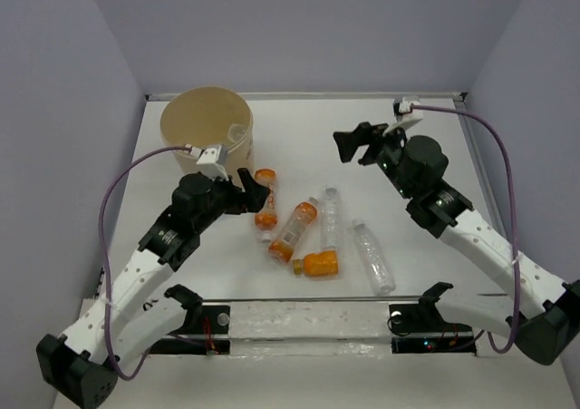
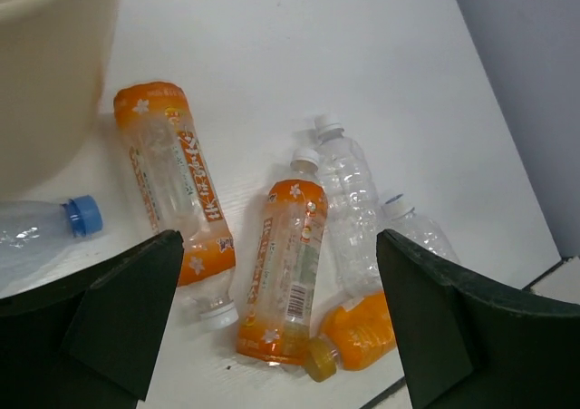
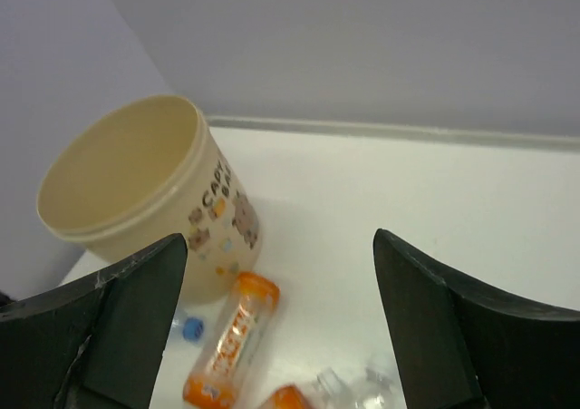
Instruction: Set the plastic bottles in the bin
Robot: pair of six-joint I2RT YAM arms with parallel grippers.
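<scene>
My left gripper lowers and turns next, open fingers straddling the bottle's clear middle (image 1: 268, 202), as the slanted orange bottle beside the bin (image 1: 207, 123) lies below the gripper.
The beige bin (image 1: 207, 123) stands at the back left and shows in the right wrist view (image 3: 136, 182). Three orange bottles (image 1: 266, 200) (image 1: 294, 229) (image 1: 318, 263) and two clear bottles (image 1: 331, 217) (image 1: 372, 257) lie on the table to the right of the bin. A clear blue-capped bottle (image 2: 41, 235) lies against the bin's base. My left gripper (image 1: 254, 189) is open and empty, hovering by the leftmost orange bottle (image 2: 172, 178). My right gripper (image 1: 353, 142) is open and empty, raised above the back of the table.
A clear rail (image 1: 299, 323) runs along the near edge between the arm bases. Grey walls close in the white table (image 1: 299, 128) at the back and on both sides. The bin's wall (image 2: 45, 73) is close on the left gripper's left.
</scene>
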